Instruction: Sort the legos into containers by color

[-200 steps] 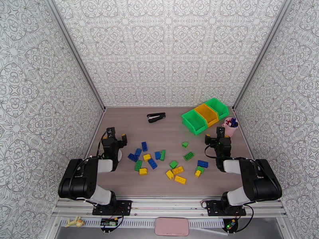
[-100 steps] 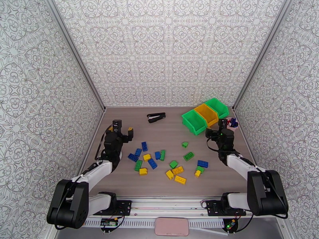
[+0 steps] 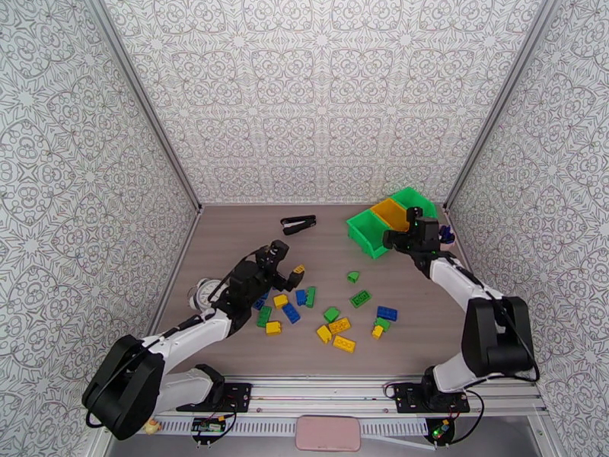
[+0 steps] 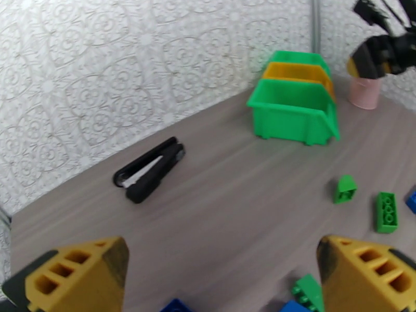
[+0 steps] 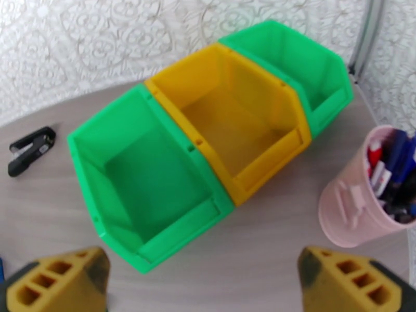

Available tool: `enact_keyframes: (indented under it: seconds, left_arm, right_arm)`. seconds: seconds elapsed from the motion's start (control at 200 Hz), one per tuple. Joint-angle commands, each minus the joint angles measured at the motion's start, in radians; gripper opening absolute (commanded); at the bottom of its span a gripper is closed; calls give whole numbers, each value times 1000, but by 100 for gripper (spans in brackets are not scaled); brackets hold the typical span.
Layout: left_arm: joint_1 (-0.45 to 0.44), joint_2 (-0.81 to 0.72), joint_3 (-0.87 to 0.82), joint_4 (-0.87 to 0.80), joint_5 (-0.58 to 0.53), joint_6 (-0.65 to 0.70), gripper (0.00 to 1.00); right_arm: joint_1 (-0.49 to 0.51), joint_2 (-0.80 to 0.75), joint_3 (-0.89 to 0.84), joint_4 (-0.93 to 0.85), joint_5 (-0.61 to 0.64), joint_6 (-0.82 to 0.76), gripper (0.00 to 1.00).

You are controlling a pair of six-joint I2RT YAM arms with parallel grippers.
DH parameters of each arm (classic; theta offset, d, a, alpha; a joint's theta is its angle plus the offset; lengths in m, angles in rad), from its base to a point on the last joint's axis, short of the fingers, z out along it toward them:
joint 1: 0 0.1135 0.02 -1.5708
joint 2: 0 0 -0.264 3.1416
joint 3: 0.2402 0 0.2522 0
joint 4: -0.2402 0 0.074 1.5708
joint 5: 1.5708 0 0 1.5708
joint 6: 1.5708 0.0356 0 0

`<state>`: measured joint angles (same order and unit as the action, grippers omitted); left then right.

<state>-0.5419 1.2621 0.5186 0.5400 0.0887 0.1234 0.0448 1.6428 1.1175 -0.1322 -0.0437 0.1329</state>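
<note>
I need to turn my right gripper next and lower it outward onto the touching rims of the yellow bin (image 3: 393, 215) and the stapler-side green bin, because they are below it.
Blue, green and yellow legos (image 3: 320, 310) lie scattered across the middle of the table. My left gripper (image 3: 289, 262) hovers open over the pile's far-left part; its wrist view has two green legos (image 4: 387, 211) at the right, beyond the gripper (image 4: 218, 276). The containers stand in a row at the back right: a green bin (image 3: 364, 231), a yellow bin (image 3: 393, 215) and a second green bin (image 3: 416, 199). My right gripper (image 3: 403, 228) is open just in front of them. Its wrist view looks down past the gripper (image 5: 205, 284) into bare bin floors: green (image 5: 177, 240), yellow (image 5: 260, 178), green (image 5: 322, 79).
A black stapler (image 3: 298, 224) lies at the back centre. A pink cup of pens (image 5: 353, 214) stands right of the bins, close to my right arm. A round white object (image 3: 199, 292) sits by the left wall. Patterned walls enclose three sides.
My left arm has stretched forward and to the right, from the left wall to over the bricks. My right arm has reached up toward the bins. Both grippers stayed open.
</note>
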Motion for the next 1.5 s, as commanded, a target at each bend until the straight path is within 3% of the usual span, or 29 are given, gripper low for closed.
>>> enact_keyframes:
  seconds: [0.0, 0.325, 0.72, 1.04, 1.28, 1.496]
  left_arm:
    - [-58, 35, -22, 87, 57, -46, 100]
    - [-118, 103, -29, 159, 37, -90, 100]
    - [-118, 99, -21, 140, 36, -84, 100]
    - [-121, 105, -23, 154, 9, -87, 100]
    - [-121, 120, -15, 170, 7, -92, 100]
    - [-122, 101, -40, 174, -18, -112, 100]
  right_arm:
    - [3, 152, 214, -293, -68, -143, 97]
    - [2, 551, 874, -787, -91, -373, 87]
    - [2, 772, 1185, -903, -73, -377, 57]
    - [8, 792, 1203, -916, -108, -363, 29]
    - [64, 779, 1168, -884, -76, -341, 19]
    - [147, 699, 1011, -736, -37, -233, 10]
